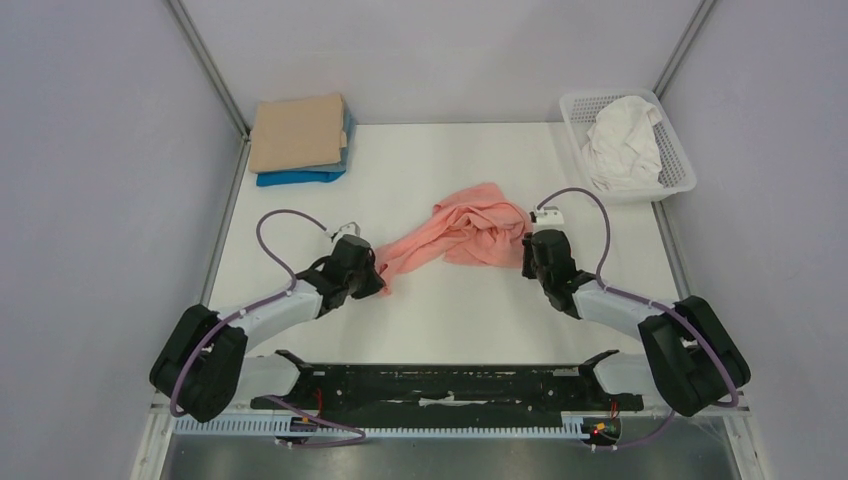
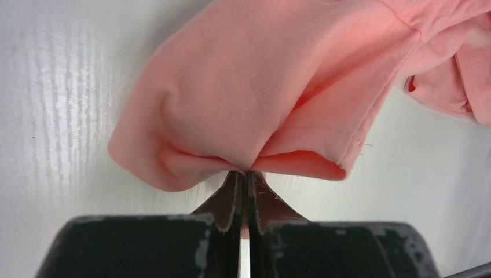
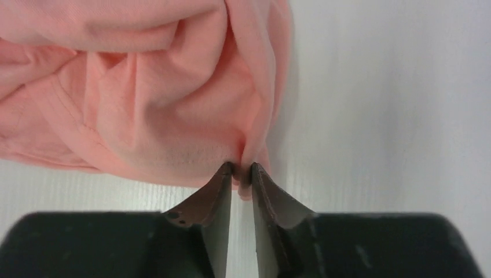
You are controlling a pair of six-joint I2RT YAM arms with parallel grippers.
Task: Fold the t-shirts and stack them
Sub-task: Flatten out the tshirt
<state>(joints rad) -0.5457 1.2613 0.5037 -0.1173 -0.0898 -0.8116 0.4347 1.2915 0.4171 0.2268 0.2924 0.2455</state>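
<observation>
I will next lift the crumpled shirt open with my left gripper, then swing its sleeve outward and release it high above the tabletop (image 1: pixel 390 168), so that it falls beside the blue t-shirt, which is outward of my left gripper.
A crumpled salmon-pink t-shirt (image 1: pixel 470 232) lies mid-table between both arms. My left gripper (image 1: pixel 383 283) is at the shirt's near-left end and is shut on a fold of its hem. The left wrist view shows that pink cloth (image 2: pixel 249 87) pinched at the tips of the left gripper (image 2: pixel 246 174). At the shirt's right edge, my right gripper (image 1: pixel 527 262) has its jaws closed on a thin fold. In the right wrist view the bunched shirt (image 3: pixel 145 98) is nipped by the right gripper (image 3: pixel 241 169). A folded tan t-shirt (image 1: pixel 298 132) lies on a folded blue one (image 1: pixel 300 178) at the back left.
A white lattice basket (image 1: pixel 680 160) at the back right holds a crumpled white t-shirt (image 1: pixel 620 140). Grey walls with metal posts close in the white table on three sides. A black bar runs along the near edge between the arm bases.
</observation>
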